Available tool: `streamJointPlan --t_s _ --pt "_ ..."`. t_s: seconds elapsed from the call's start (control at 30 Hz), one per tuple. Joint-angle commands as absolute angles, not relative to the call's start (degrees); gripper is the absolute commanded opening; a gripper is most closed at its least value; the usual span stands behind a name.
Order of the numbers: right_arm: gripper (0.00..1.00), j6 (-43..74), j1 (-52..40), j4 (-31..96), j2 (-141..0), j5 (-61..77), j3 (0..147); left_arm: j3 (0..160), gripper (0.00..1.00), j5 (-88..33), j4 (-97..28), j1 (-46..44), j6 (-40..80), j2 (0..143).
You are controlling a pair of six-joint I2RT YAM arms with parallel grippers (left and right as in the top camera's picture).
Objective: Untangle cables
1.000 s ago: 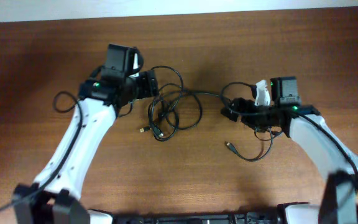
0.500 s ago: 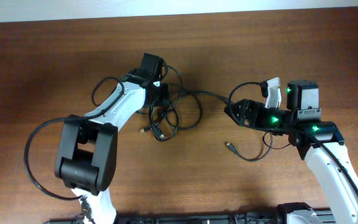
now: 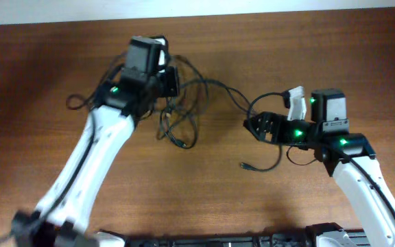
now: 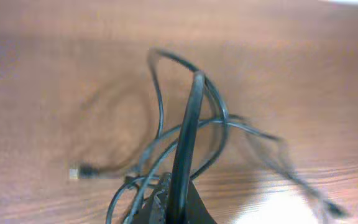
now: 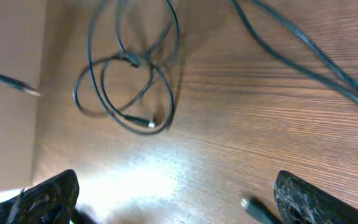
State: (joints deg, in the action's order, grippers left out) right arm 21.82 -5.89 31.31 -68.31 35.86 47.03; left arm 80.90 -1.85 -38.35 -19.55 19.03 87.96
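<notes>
I should tilt my right gripper and move it outward toward my left gripper, onto the black cord, because only wood is between its open fingers.
The cables lie as a loose black tangle on the wooden table, left of centre. My left gripper sits above the tangle's far side, shut on one cable, which hangs down from its fingers. More loops and a small plug lie behind it. One strand runs right towards my right gripper, which stands wide open over bare wood with nothing between its fingers. A plug end lies near its right finger, and a loop lies ahead of it.
A loose cable end with a plug lies just in front of the right gripper. The left arm's own thicker wire loops out at the far left. The table's far edge meets a pale wall.
My left gripper has shut on a cable and drawn the tangle towards the far edge. The right gripper has opened a little wider, and the loose plug near it has shifted slightly left.
</notes>
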Motion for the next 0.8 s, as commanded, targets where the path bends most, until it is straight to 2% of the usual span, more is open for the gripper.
streamJointPlan --t_s 0.0,0.2,0.3,0.5,0.7,0.77 --pt "1.0 19.8 -11.4 28.7 -71.1 33.8 46.9 82.0 0.0 -4.3 -38.7 -19.5 18.3 80.1" --pt "1.0 20.0 -18.6 15.4 -77.3 33.8 46.9 82.0 0.0 -5.5 -41.0 -19.5 18.3 74.3" --pt "0.99 19.9 -21.6 7.0 -81.2 33.8 46.9 82.0 0.0 -11.3 -41.2 -19.5 18.2 71.9" --pt "0.99 14.5 -22.5 -9.0 -84.7 31.0 46.9 82.0 0.0 -21.3 -41.5 -19.5 8.4 69.2" --pt "0.99 13.7 -22.5 -26.8 -84.8 30.8 46.9 82.0 0.0 -25.3 -41.6 -19.5 7.4 68.1" --pt "0.92 13.7 -22.6 -27.9 -85.0 30.8 46.9 82.0 0.0 -27.2 -41.6 -19.5 7.4 68.2"
